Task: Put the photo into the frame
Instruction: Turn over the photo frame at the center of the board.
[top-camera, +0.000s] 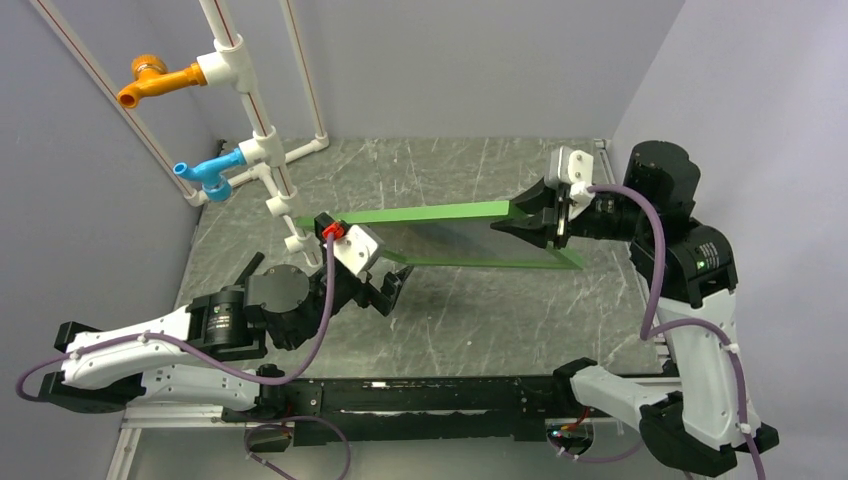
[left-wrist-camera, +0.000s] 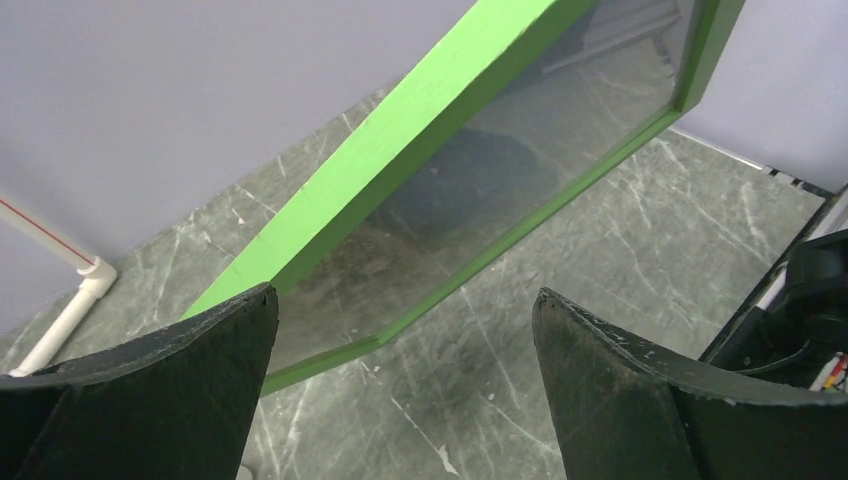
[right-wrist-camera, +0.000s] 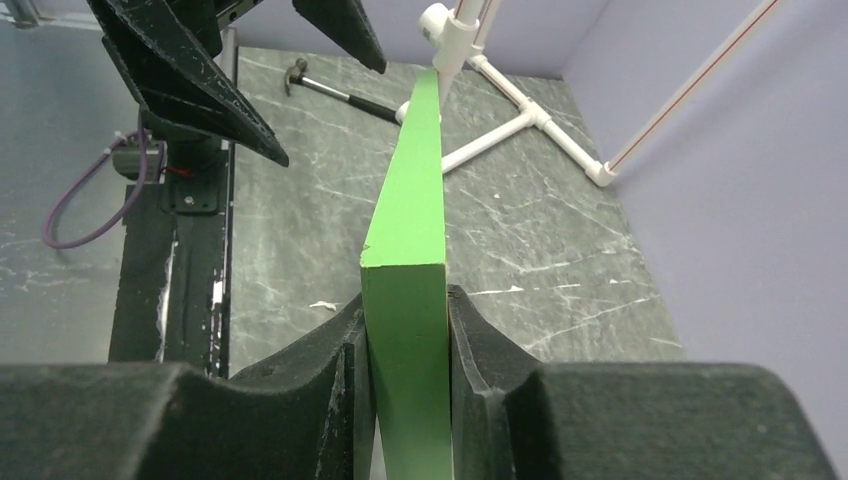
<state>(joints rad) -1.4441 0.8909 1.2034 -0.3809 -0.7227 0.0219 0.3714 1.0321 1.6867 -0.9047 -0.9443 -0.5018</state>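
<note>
The frame (top-camera: 420, 213) is still tilted. I need to lower my right gripper to the bare tabletop below it next and tip the frame flat there before I release.
The frame (top-camera: 420, 213), green-edged with a clear pane, is held tilted in the air above the middle of the table. My right gripper (top-camera: 535, 215) is shut on its upper right end. In the right wrist view the green edge (right-wrist-camera: 415, 170) runs away from me, pressed between both fingers of the gripper (right-wrist-camera: 405, 298). My left gripper (top-camera: 392, 288) is open, just in front of the frame's lower left part and apart from it. The left wrist view has the pane and green rail (left-wrist-camera: 400, 140) beyond the wide-apart jaws of the gripper (left-wrist-camera: 405, 300), with nothing between them. The photo is out of view.
A white pipe rack (top-camera: 262, 150) with an orange tap (top-camera: 150, 82) and a blue tap (top-camera: 205, 172) stands at the back left, close to the frame's left end. A hammer (right-wrist-camera: 330, 88) lies on the table near it. Grey walls close in the table on three sides.
</note>
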